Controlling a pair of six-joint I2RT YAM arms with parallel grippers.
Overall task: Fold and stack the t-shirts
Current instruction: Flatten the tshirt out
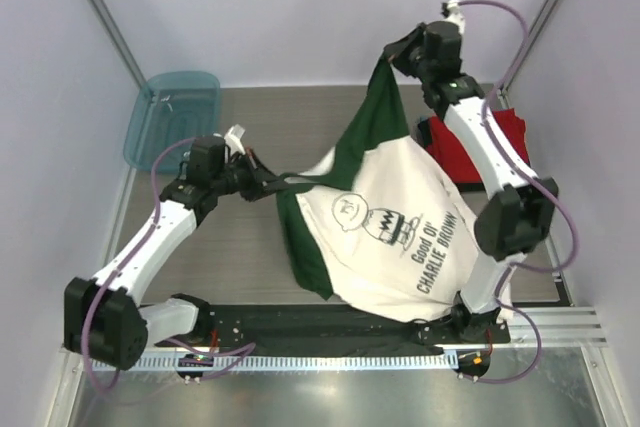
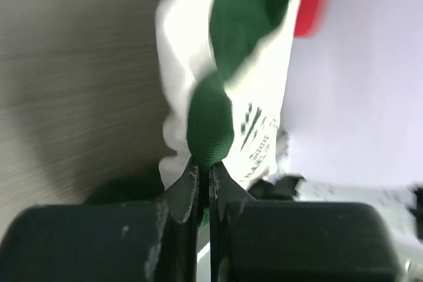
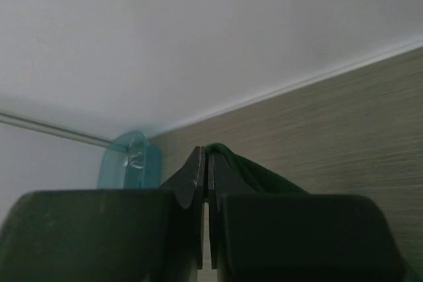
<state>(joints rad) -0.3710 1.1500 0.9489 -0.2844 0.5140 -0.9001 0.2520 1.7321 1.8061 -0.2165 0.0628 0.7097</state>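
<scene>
The t-shirt's green sleeve should go down and to the left in the top view next, toward bare tabletop [image 1: 284, 103] [image 3: 177, 144] beside the tub. My right gripper will carry it there and let it go.
A white t-shirt [image 1: 400, 227] with dark green sleeves and a black Charlie Brown print hangs stretched above the table between both arms. My left gripper [image 1: 278, 183] is shut on its green edge at the left; the left wrist view shows green cloth [image 2: 210, 127] bulging out of the shut left gripper [image 2: 204, 168]. My right gripper [image 1: 390, 55] holds the other green sleeve high at the back, and in the right wrist view the right gripper [image 3: 205, 154] is shut on dark green cloth [image 3: 254, 171]. A folded red t-shirt [image 1: 505, 132] lies at the right, partly behind the right arm.
A teal plastic tub [image 1: 172, 117] stands at the back left of the wooden table [image 1: 230, 237]; it also shows as the teal tub [image 3: 130, 160] in the right wrist view. White walls enclose the table on three sides. A metal rail [image 1: 330, 357] runs along the near edge.
</scene>
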